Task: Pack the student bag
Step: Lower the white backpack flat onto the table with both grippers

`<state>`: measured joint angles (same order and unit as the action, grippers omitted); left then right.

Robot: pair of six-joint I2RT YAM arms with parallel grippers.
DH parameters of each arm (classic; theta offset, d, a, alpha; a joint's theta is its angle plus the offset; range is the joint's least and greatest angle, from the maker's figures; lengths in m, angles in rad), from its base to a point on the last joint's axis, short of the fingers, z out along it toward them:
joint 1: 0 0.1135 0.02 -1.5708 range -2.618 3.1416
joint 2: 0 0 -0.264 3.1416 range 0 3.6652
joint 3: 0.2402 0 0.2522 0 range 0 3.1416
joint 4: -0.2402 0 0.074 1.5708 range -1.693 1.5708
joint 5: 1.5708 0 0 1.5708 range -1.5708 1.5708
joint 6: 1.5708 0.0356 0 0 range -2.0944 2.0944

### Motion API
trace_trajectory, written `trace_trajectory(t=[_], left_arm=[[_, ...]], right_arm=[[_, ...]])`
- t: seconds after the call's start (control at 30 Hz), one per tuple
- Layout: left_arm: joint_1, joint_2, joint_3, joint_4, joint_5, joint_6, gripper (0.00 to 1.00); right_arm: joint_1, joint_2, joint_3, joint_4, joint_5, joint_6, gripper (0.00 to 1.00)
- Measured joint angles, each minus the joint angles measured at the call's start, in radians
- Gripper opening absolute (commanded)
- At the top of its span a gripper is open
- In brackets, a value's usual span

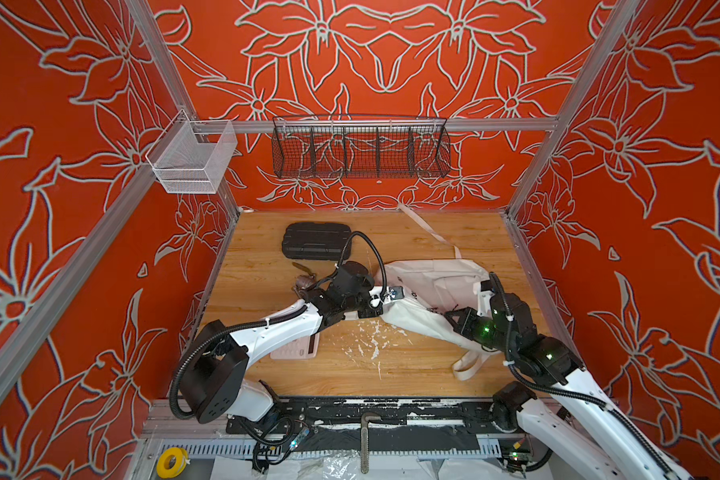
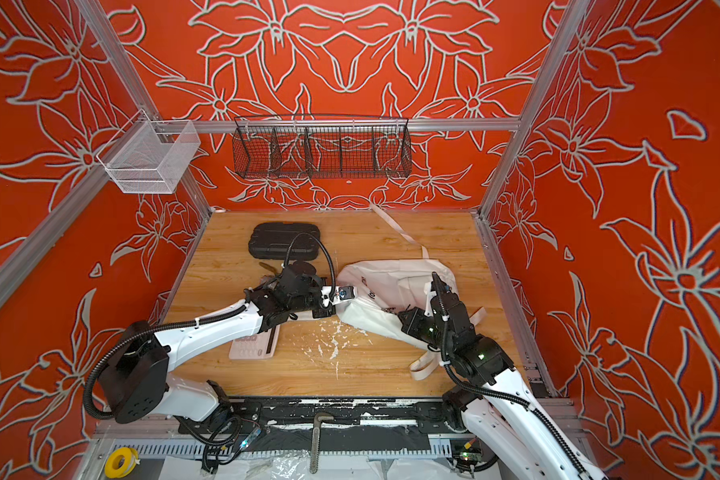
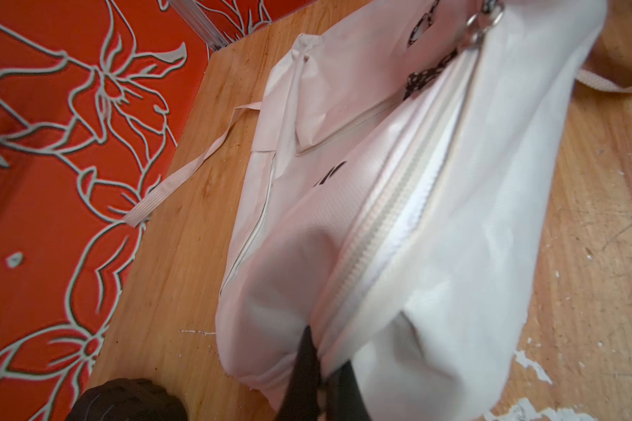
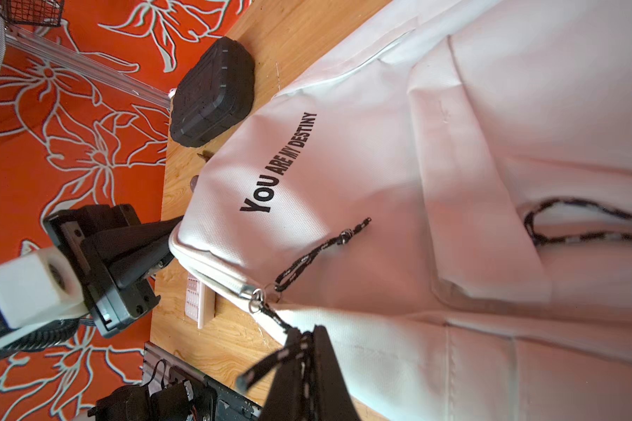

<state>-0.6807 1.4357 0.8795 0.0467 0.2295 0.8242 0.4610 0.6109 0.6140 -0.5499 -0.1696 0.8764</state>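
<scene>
The held cord stretches straight from its metal ring. My right gripper will next go down and tip downward toward the bag's front beside the loose cord pull and release.
The student bag (image 1: 429, 286) (image 2: 391, 286), a white backpack, lies on its side at the right middle of the wooden table in both top views. Its black "YOU ARE MY DESTINY" print (image 4: 281, 164) shows in the right wrist view. My left gripper (image 3: 323, 350) (image 1: 376, 311) is shut on the student bag's fabric at the near end of the white zipper (image 3: 391, 226). My right gripper (image 4: 307, 333) (image 1: 449, 316) is shut on a black cord zipper pull (image 4: 276, 320) running from a metal ring. Another cord pull (image 4: 318, 251) lies loose on the front.
A black hard case (image 1: 316, 241) (image 4: 212, 98) lies at the back left of the table. A pink keypad device (image 1: 296, 349) sits under my left arm. White straps (image 1: 466, 365) trail off the bag. A wire basket (image 1: 360, 149) and a mesh bin (image 1: 192, 158) hang above.
</scene>
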Motion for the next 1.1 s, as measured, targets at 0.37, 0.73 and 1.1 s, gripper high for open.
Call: trace_trajectory(t=[0.37, 0.73, 1.1], left_arm=[[-0.008, -0.010, -0.042, 0.021, -0.014, -0.052, 0.00], [-0.119, -0.061, -0.138, -0.010, -0.180, -0.093, 0.00], [-0.254, -0.031, -0.093, -0.094, -0.329, -0.194, 0.92]], right_arm=[[0.006, 0.076, -0.002, 0.005, 0.084, -0.074, 0.05], [-0.012, 0.221, 0.040, -0.042, 0.142, -0.222, 0.38], [-0.014, 0.321, 0.161, -0.042, 0.182, -0.319, 0.56]])
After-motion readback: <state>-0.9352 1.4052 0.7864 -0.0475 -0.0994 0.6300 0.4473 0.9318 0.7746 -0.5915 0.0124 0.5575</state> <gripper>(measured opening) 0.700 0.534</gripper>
